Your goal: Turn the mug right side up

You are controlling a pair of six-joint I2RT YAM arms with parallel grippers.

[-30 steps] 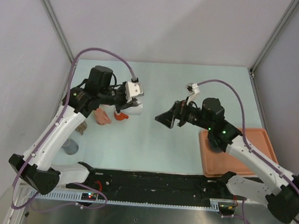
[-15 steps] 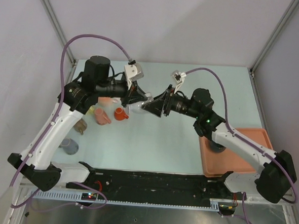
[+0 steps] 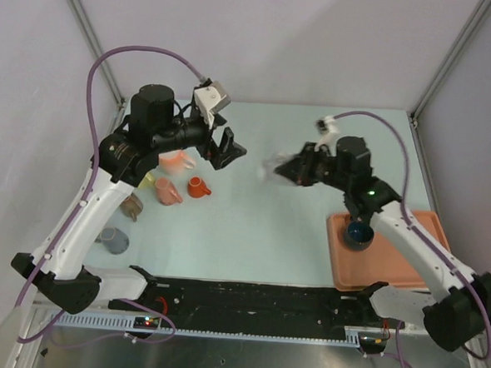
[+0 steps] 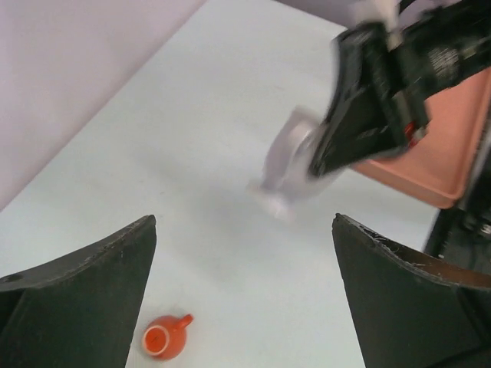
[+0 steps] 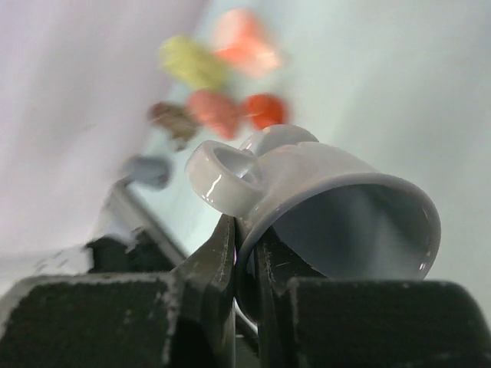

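The right gripper carries the mug (image 3: 272, 169) across and down beside the dark blue mug next, then releases it. The tray lies below the gripper, to its right in the top view.
The white mug (image 3: 272, 169) hangs in the air above the table's middle, blurred by motion. My right gripper (image 3: 291, 172) is shut on it. In the right wrist view its fingers pinch the mug (image 5: 330, 192) by the rim beside the handle, one finger inside and one outside, with the right gripper (image 5: 245, 230) below it. The mug lies tilted on its side, its mouth facing the wrist. My left gripper (image 3: 228, 149) stands open to the left of the mug, apart from it. From the left wrist, the mug (image 4: 288, 159) shows beyond the left gripper (image 4: 244, 224), whose fingers hold nothing.
Small cups sit at the left: an orange one (image 3: 198, 187), two pink ones (image 3: 168, 192), a yellow one (image 3: 148, 180), a brown one (image 3: 131, 208) and a grey one (image 3: 114, 241). An orange tray (image 3: 407, 261) at the right holds a dark blue mug (image 3: 359, 234).
The left gripper opened, let go of the white mug and rose. The right gripper closed on the mug's rim and carried it to the right.
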